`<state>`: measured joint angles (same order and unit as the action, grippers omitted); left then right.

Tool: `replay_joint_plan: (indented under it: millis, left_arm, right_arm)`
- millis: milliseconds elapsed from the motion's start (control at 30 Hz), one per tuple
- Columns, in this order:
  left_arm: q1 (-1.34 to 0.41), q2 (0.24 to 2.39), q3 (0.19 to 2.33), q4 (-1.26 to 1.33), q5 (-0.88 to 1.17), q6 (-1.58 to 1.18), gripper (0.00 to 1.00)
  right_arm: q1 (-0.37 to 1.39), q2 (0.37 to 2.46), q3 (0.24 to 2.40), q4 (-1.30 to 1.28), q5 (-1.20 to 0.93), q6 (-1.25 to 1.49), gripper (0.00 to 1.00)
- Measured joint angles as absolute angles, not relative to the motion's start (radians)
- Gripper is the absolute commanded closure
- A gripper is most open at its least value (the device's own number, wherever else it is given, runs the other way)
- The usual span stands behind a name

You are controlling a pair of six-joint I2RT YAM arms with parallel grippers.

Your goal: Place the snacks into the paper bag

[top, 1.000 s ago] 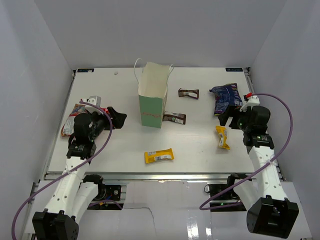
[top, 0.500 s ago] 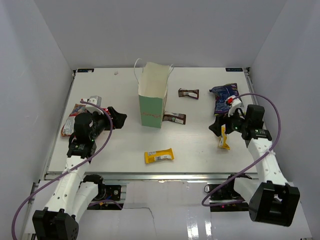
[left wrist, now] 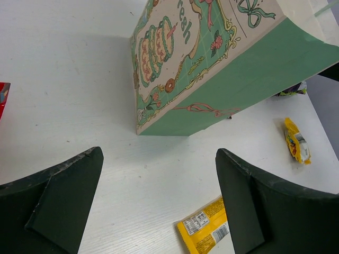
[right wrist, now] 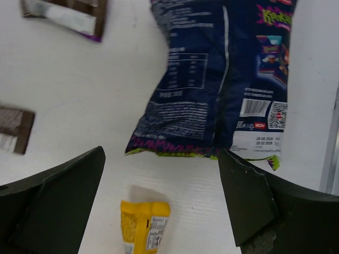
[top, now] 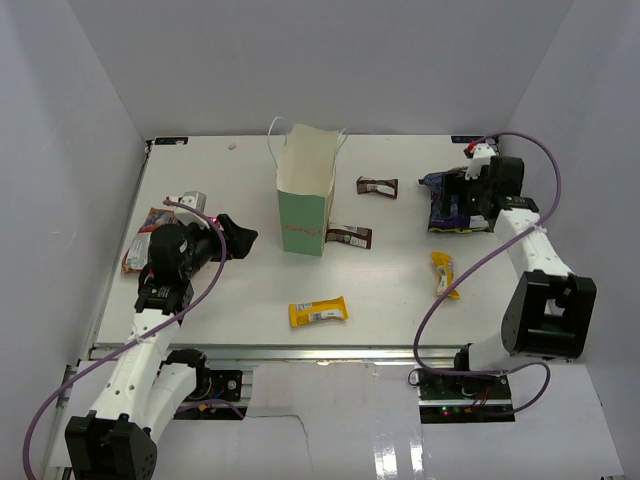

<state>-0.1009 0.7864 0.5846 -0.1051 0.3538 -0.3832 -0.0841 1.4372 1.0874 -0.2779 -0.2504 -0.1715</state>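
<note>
The dark blue crinkly bag is lying flat, so my right gripper will next move toward the dark brown bars and down onto its printed middle (top: 453,204) (right wrist: 210,80) to close.
The mint-green paper bag (top: 303,205) stands open at the table's middle; its printed side shows in the upper part of the left wrist view (left wrist: 212,69). My left gripper (top: 236,236) is open and empty, left of the bag, pointing at it (left wrist: 159,153). My right gripper (top: 458,195) is open and empty above the dark blue crinkly bag (top: 450,198), whose near edge lies just ahead of the fingers (right wrist: 212,79). Two yellow bars lie at the front middle (top: 318,312) and front right (top: 444,274). Two dark brown bars lie right of the bag (top: 377,186) (top: 349,236). The red-orange packet (top: 138,250) lies at the far left.
A small silvery camera (top: 188,200) sits on the left arm. White walls enclose the table on three sides. The right table edge (right wrist: 331,132) runs close beside the blue bag. The purple cable (top: 545,190) loops over the right arm.
My right arm has swung from beside the front-right yellow bar toward the far right and now hangs over the blue bag. The left arm has barely moved.
</note>
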Motion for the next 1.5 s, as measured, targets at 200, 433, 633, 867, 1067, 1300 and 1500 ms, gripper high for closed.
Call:
replay_joint_plan:
  millis: [200,433,633,867,1067,1300,1500]
  left_arm:
    - [-0.101,0.788,0.585,-0.105,0.357,-0.384,0.02]
    - [-0.101,0.794,0.585,-0.105,0.357,-0.384,0.02]
    - [-0.101,0.798,0.585,-0.105,0.357,-0.384,0.02]
    - [-0.101,0.798,0.585,-0.105,0.357,-0.384,0.02]
    - [-0.101,0.798,0.585,-0.105,0.357,-0.384,0.02]
    - [-0.101,0.797,0.585,-0.105,0.357,-0.384,0.02]
    - [-0.101,0.797,0.585,-0.105,0.356,-0.384,0.02]
  right_arm:
    - [-0.013,1.639,1.190,-0.234,0.015,-0.086,0.08]
    - [0.131,1.776,1.257,-0.186,0.322,-0.074,0.10]
    - [0.139,1.921,1.322,-0.181,0.542,-0.062,0.09]
    - [0.137,1.952,1.336,-0.179,0.569,-0.066,0.24]
    - [0.132,1.955,1.337,-0.165,0.534,-0.074,0.64]
    - [0.072,1.911,1.327,-0.159,0.407,-0.074,0.92]
    - [-0.059,1.768,1.264,-0.215,0.016,-0.074,0.92]
